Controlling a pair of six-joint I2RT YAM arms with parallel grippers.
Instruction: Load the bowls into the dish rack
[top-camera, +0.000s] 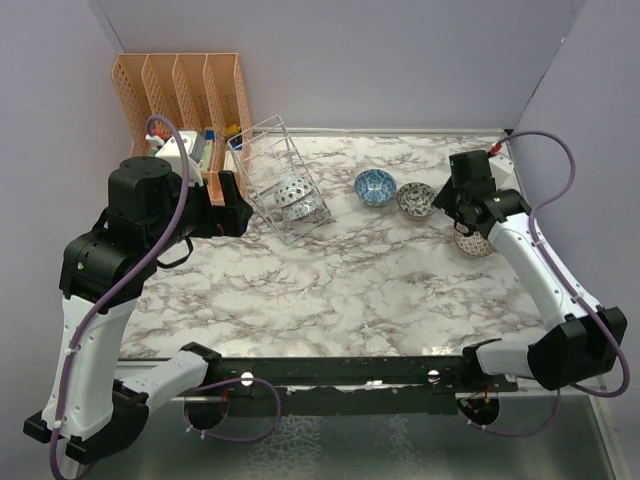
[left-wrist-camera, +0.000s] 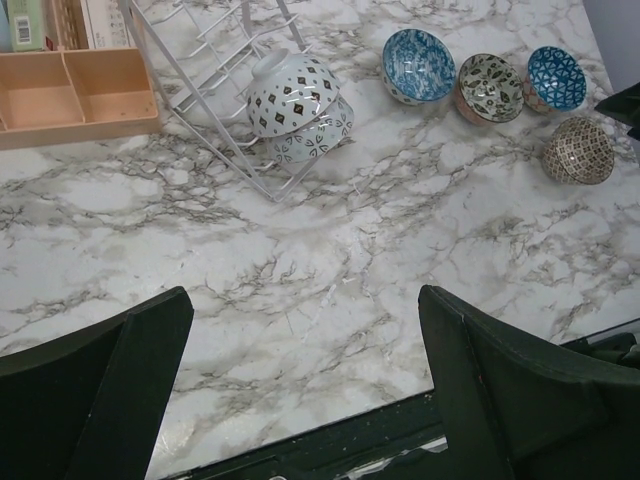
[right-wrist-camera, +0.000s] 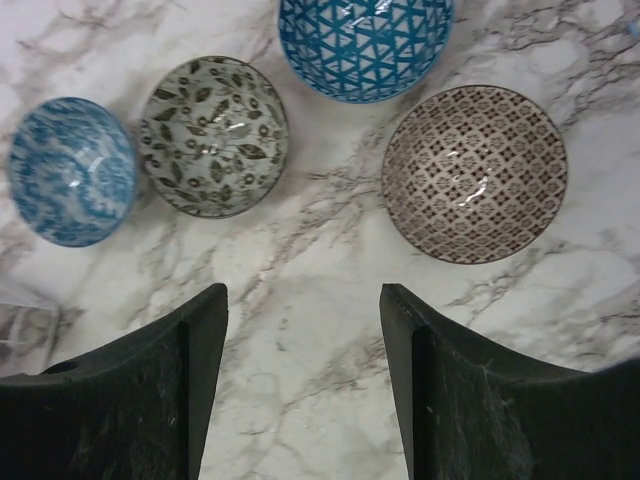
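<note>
The lattice bowl's rim (top-camera: 456, 237) (right-wrist-camera: 387, 197) facing the leaf bowl has bare marble beside it, which leaves finger room. My right gripper will next move down toward the right in the wrist view, onto that rim.
The wire dish rack (top-camera: 282, 178) stands at the back left and holds two white patterned bowls (top-camera: 294, 198), which also show in the left wrist view (left-wrist-camera: 292, 95). Several bowls lie on the marble to its right: a blue swirl bowl (right-wrist-camera: 72, 170), a grey leaf bowl (right-wrist-camera: 213, 135), a blue triangle bowl (right-wrist-camera: 365, 40) and a brown lattice bowl (right-wrist-camera: 475, 172). My right gripper (right-wrist-camera: 303, 290) is open and empty, hovering just short of them, between the leaf and lattice bowls. My left gripper (left-wrist-camera: 305, 300) is open and empty, raised to the left of the rack (left-wrist-camera: 215, 60).
An orange slotted organizer (top-camera: 180, 90) stands in the back left corner, with an orange tray (left-wrist-camera: 75, 95) and small boxes beside the rack. Grey walls close the back and sides. The black front rail (top-camera: 340, 372) runs along the near edge.
</note>
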